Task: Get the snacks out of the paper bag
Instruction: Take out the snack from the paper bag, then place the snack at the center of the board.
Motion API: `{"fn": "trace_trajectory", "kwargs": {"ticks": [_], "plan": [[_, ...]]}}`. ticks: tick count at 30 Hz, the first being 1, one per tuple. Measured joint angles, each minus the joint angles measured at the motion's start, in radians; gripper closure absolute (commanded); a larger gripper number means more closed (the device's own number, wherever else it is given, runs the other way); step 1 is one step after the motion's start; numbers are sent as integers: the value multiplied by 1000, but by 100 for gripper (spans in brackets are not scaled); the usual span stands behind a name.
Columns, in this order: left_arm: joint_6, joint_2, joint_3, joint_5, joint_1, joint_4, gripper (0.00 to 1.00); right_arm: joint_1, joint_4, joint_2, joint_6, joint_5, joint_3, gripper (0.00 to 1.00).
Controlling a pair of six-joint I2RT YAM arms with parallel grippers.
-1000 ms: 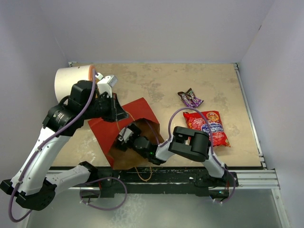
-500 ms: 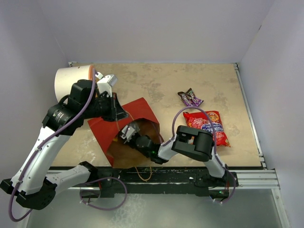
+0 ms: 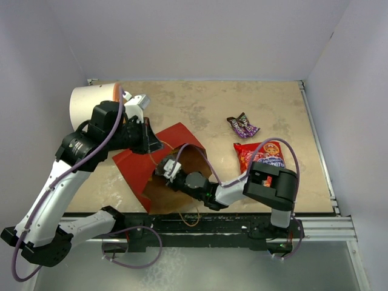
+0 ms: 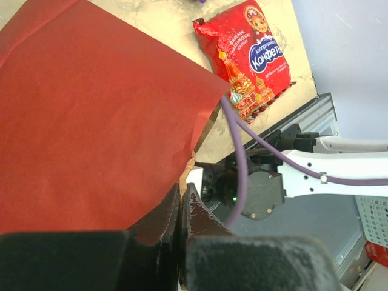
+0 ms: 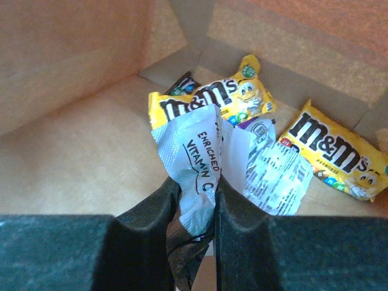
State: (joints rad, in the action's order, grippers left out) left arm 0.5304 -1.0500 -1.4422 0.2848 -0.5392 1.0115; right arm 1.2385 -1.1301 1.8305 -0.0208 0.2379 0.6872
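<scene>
Next, my right gripper pulls out of the bag (image 3: 159,159), outward past the red packet, to release the wrapper on bare tabletop beside the dark purple packet.
The red paper bag (image 3: 159,159) lies on its side, its brown mouth facing the near edge. My left gripper (image 3: 150,140) is shut on the bag's upper cord handle, holding the mouth up. My right gripper (image 3: 168,170) reaches into the mouth and is shut on a crumpled silvery wrapper (image 5: 203,151). Two yellow candy packets (image 5: 212,100) (image 5: 336,151) lie behind it on the bag's brown floor. Outside the bag, a large red packet (image 3: 265,160) and a dark purple packet (image 3: 242,126) rest on the table at the right.
A white cylinder with an orange end (image 3: 91,104) lies at the back left behind the left arm. A tan cord handle (image 3: 189,219) hangs over the near table edge. The right arm's purple cable (image 4: 239,157) runs past the bag's mouth.
My right gripper has shut on the silvery wrapper. It has shifted slightly up and right inside the bag mouth, and its elbow has swung right. The left gripper has kept its hold.
</scene>
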Motion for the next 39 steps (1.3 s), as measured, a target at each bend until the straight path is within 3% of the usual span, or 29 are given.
{"fn": "trace_trajectory", "kwargs": {"ticks": [10, 14, 21, 27, 33, 36, 39], "plan": [[1, -9, 0, -24, 0, 1, 100, 15, 223, -320, 64, -189, -69, 95], [1, -9, 1, -40, 0, 3, 100, 20, 426, -525, 90, -237, -68, 96], [1, -11, 10, -77, 0, 23, 100, 23, 949, -877, 85, -245, 3, 100], [1, -15, 24, -107, 0, 30, 100, 25, 1282, -1075, 98, -49, 190, 100], [1, -13, 27, -114, 0, 41, 100, 11, 1336, -1084, 164, 475, 369, 100], [1, -8, 29, -114, 0, 55, 100, -77, 1282, -1014, 161, 616, 389, 100], [1, -3, 33, -113, 0, 65, 100, -281, 1287, -887, 201, 623, 407, 100]]}}
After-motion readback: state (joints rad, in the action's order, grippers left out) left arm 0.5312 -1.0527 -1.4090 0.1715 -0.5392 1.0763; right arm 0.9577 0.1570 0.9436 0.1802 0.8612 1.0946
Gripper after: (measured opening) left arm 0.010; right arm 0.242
